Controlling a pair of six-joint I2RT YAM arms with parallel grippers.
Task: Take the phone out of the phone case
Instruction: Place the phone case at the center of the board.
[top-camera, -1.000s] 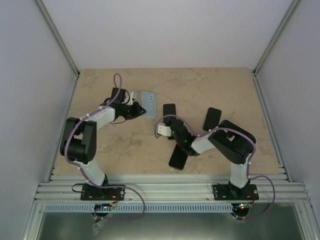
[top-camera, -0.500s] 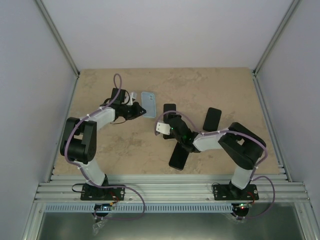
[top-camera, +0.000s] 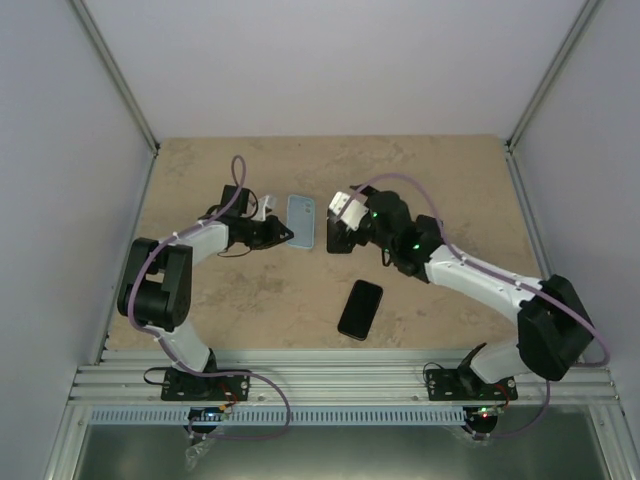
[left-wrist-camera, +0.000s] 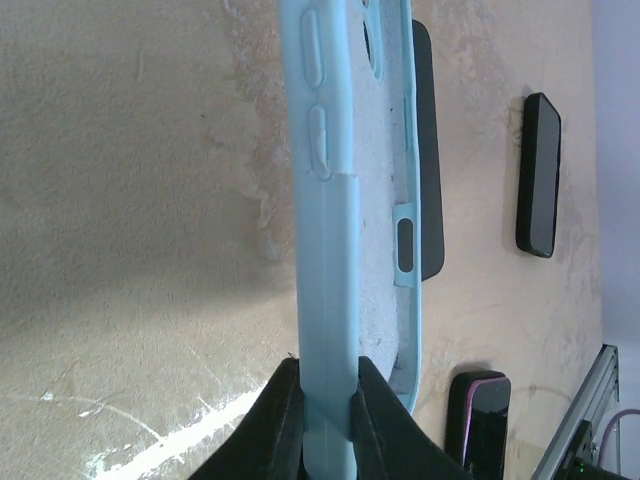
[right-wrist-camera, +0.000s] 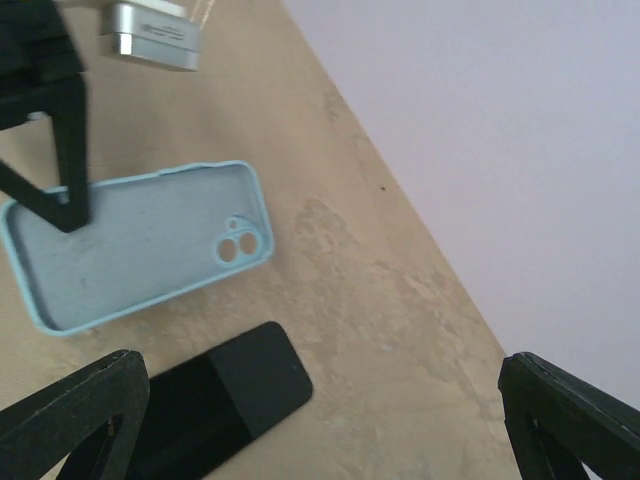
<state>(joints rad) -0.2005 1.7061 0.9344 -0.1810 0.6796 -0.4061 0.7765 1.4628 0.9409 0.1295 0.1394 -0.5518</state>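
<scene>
My left gripper moves right in the top view next, lowering the phone case onto the table beside the bare phone to release it, as the case is empty.
The light blue phone case (top-camera: 301, 220) is empty, its pale lining and camera holes showing in the right wrist view (right-wrist-camera: 140, 245). My left gripper (top-camera: 288, 236) is shut on one long edge of the case (left-wrist-camera: 325, 250), with that wall pinched between its black fingers (left-wrist-camera: 275, 425). A bare black phone (right-wrist-camera: 215, 400) lies flat on the table just right of the case. My right gripper (top-camera: 338, 228) hovers over that phone (top-camera: 336, 241), open wide with nothing between its fingers (right-wrist-camera: 80, 415).
A second phone in a dark, pink-edged case (top-camera: 360, 308) lies nearer the arm bases, also visible in the left wrist view (left-wrist-camera: 480, 415). Another black phone (left-wrist-camera: 540, 175) rests further right, under my right arm in the top view. White walls (top-camera: 330, 60) enclose the table.
My right arm rose almost straight up from the table's middle, and its gripper opened wide. The left gripper kept hold of the case, nudging it slightly right.
</scene>
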